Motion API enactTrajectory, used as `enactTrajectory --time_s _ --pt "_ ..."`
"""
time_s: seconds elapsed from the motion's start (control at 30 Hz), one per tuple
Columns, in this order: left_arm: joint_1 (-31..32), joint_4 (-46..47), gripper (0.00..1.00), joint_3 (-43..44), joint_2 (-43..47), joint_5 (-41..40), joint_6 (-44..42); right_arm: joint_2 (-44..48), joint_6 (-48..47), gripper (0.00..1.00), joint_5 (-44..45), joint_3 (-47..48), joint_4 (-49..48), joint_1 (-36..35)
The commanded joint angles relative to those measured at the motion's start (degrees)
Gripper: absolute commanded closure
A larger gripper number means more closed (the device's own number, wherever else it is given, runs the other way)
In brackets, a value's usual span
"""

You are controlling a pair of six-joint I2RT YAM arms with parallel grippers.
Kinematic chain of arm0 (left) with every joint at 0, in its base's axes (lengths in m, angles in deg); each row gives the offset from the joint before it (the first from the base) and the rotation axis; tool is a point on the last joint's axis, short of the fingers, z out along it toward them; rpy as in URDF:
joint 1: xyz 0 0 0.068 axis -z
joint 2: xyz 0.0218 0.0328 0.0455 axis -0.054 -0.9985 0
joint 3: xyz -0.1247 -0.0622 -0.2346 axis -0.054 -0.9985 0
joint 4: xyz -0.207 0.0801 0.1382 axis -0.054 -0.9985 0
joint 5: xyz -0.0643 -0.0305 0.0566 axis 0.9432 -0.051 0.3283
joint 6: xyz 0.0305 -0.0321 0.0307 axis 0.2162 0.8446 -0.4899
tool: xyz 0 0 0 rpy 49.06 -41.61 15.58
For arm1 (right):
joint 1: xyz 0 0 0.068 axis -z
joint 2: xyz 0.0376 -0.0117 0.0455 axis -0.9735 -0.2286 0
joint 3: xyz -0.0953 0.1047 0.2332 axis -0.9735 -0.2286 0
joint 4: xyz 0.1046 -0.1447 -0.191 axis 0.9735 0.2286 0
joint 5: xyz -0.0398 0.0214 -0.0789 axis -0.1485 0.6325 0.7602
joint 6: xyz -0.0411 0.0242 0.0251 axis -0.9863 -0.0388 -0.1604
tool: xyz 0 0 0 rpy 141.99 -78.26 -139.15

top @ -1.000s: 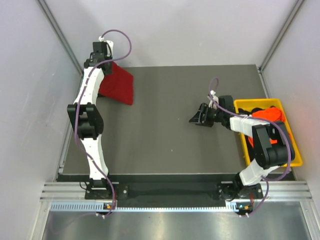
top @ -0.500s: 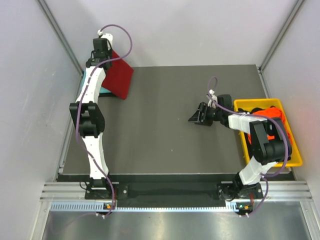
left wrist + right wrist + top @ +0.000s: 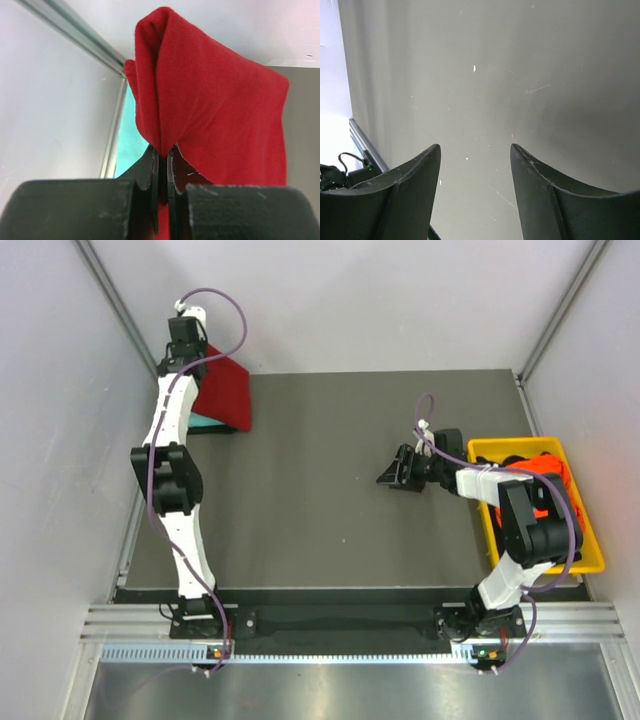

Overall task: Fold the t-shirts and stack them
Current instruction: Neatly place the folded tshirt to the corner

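The left gripper should move toward the side and down, and lay the dark red t-shirt over the teal t-shirt (image 3: pixel 206 423) that is still uncovered there.
The dark red t-shirt (image 3: pixel 225 392), folded, hangs at the table's far left corner, pinched in my left gripper (image 3: pixel 186 345), which is shut on it. In the left wrist view the red t-shirt (image 3: pixel 215 110) drapes from the closed jaws (image 3: pixel 163 152). The teal t-shirt (image 3: pixel 206 423) lies under it at the left edge and shows in the left wrist view (image 3: pixel 131 145) too. My right gripper (image 3: pixel 392 476) is open and empty, low over the bare table right of centre (image 3: pixel 475 150). The orange t-shirt (image 3: pixel 545 472) and a black one (image 3: pixel 512 461) lie in the bin.
A yellow plastic bin (image 3: pixel 592 558) stands at the table's right edge beside my right arm. White walls with metal rails (image 3: pixel 115 300) close in the table at the back and sides. The dark grey tabletop (image 3: pixel 310 500) spreads between the arms.
My left gripper has carried the red t-shirt further back and left, toward the far left corner, over the teal shirt. The right arm has stayed still.
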Motion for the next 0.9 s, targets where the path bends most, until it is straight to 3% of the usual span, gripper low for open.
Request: enactTrajectory --time_s 0.0,0.27,0.4,0.57,0.7,0.87 --pt "-2.9 6.4 1.0 2.4 0.9 -0.3 -0.9 0.1 -0.9 0.41 -0.6 1.9 -2.7 0.1" --pt "-5.5 11.6 1.0 -1.6 -2.0 1.0 -1.4 -0.6 -0.7 0.41 -0.5 1.6 -3.7 0.1" --pt "-8.4 9.1 1.0 2.4 -6.0 4.1 5.0 -0.7 -0.7 0.41 -0.2 1.5 -3.9 0.1" --pt "-8.8 14.9 1.0 -1.4 -7.4 4.8 4.3 -1.3 -0.8 0.41 -0.2 1.5 -4.1 0.1" --pt "-9.4 14.0 0.94 2.6 -10.3 -0.6 3.8 -1.9 -0.4 0.41 -0.8 1.6 -4.4 0.1" --pt "-10.3 15.3 0.91 2.2 -11.6 1.2 3.4 -0.7 -0.6 0.41 -0.8 1.8 -3.9 0.1"
